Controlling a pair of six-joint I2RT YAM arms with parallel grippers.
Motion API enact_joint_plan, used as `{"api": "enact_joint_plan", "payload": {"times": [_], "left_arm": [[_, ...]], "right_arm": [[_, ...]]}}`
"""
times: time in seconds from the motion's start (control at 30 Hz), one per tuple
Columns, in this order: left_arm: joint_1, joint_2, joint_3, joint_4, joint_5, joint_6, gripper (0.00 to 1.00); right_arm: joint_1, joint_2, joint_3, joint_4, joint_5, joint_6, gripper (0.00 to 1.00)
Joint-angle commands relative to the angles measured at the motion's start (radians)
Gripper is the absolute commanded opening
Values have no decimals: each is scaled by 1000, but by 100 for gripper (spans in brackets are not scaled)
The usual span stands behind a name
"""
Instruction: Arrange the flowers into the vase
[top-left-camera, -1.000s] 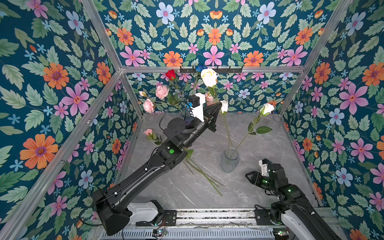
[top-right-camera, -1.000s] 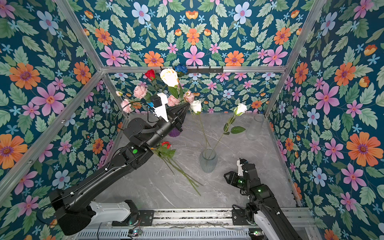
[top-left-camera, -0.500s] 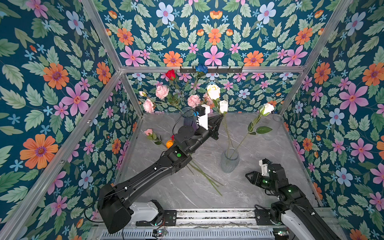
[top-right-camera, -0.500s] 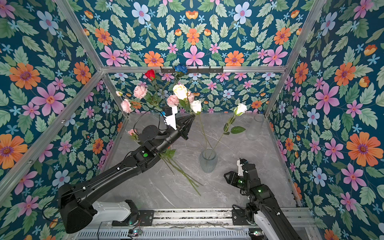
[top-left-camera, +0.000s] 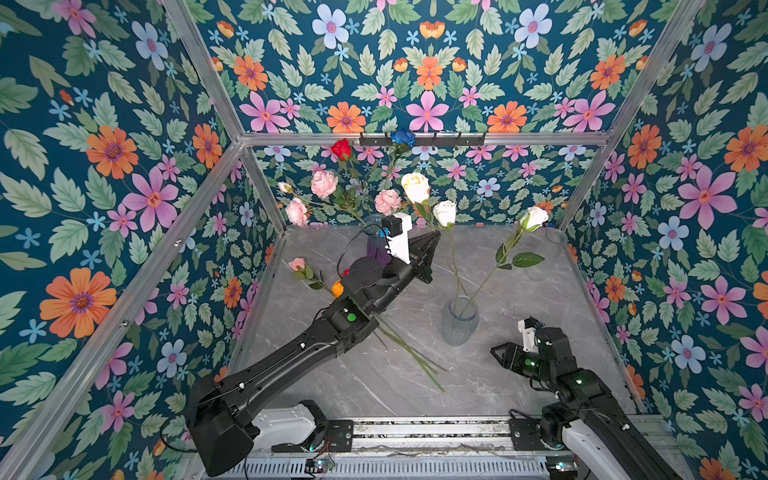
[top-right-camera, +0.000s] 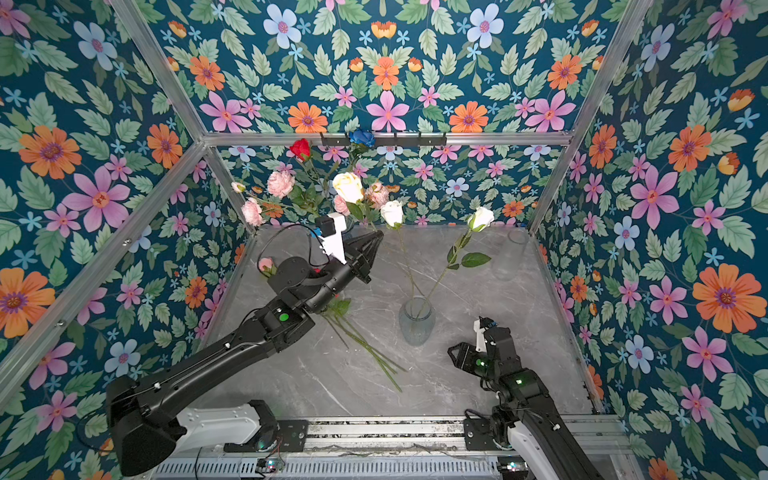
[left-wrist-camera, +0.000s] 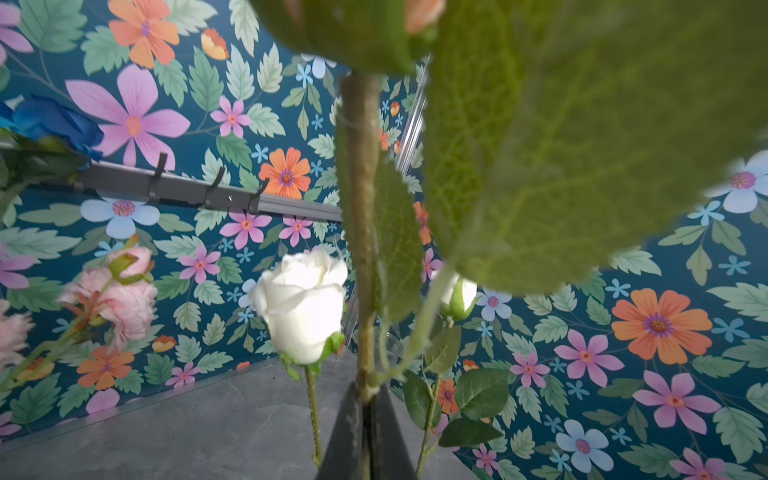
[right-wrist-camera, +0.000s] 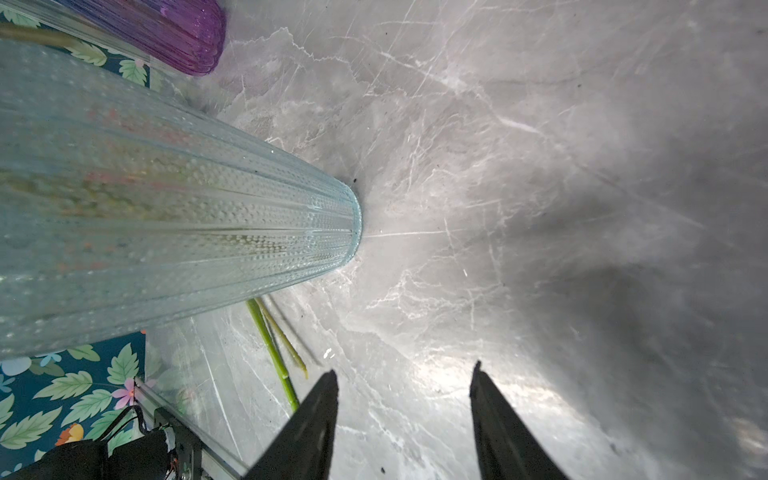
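Observation:
I need to move my left gripper away from a white rose toward the purple vase (top-left-camera: 377, 247) next and release the green stem, because that rose stands close beside the cream rose (top-left-camera: 415, 187).
My left gripper (top-left-camera: 434, 237) (top-right-camera: 376, 237) is shut on the green stem (left-wrist-camera: 360, 232) of a cream rose (top-left-camera: 415, 187) (top-right-camera: 348, 187), held upright behind and left of the clear glass vase (top-left-camera: 459, 322) (top-right-camera: 415, 322). Two white roses (top-left-camera: 444, 212) (top-left-camera: 534, 217) stand in that vase; one white rose (left-wrist-camera: 303, 307) shows in the left wrist view beside the gripper (left-wrist-camera: 365, 388). A pink bud (top-left-camera: 297, 264), an orange bloom (top-left-camera: 337, 287) and long stems (top-left-camera: 411, 353) lie on the table. My right gripper (top-left-camera: 496, 353) (right-wrist-camera: 403, 374) is open and empty, low beside the vase (right-wrist-camera: 208, 232).
A purple vase (top-left-camera: 376, 245) (right-wrist-camera: 178, 33) at the back holds pink carnations (top-left-camera: 324, 183), a red rose (top-left-camera: 341, 147) and a blue rose (top-left-camera: 403, 137). A clear glass (top-left-camera: 555, 241) stands in the back right corner. A hook rail (left-wrist-camera: 187, 187) runs along the back wall.
My left arm has come lower, bringing the cream rose down beside the white rose in the vase. The right arm has not moved.

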Motion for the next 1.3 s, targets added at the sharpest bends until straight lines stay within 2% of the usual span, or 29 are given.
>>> {"api": "enact_joint_plan", "payload": {"times": [0.0,0.27,0.7,1.07,1.27], "left_arm": [[-1,-36,39,-36,-29,64,0],[-1,-115,69,-142,-12,64,0],[-2,-222,15,-148,-46,50,0],[-2,-188,-15,-118,-24,15,0],[-2,-118,-61,-44,16,-64,0]], "right_arm": [[1,2,-4,17,-3,-7,53],[1,8,-1,20,-3,-6,53],[1,16,0,23,-2,-7,53],[3,8,-2,18,0,-6,53],[3,6,-1,17,1,-6,53]]}}
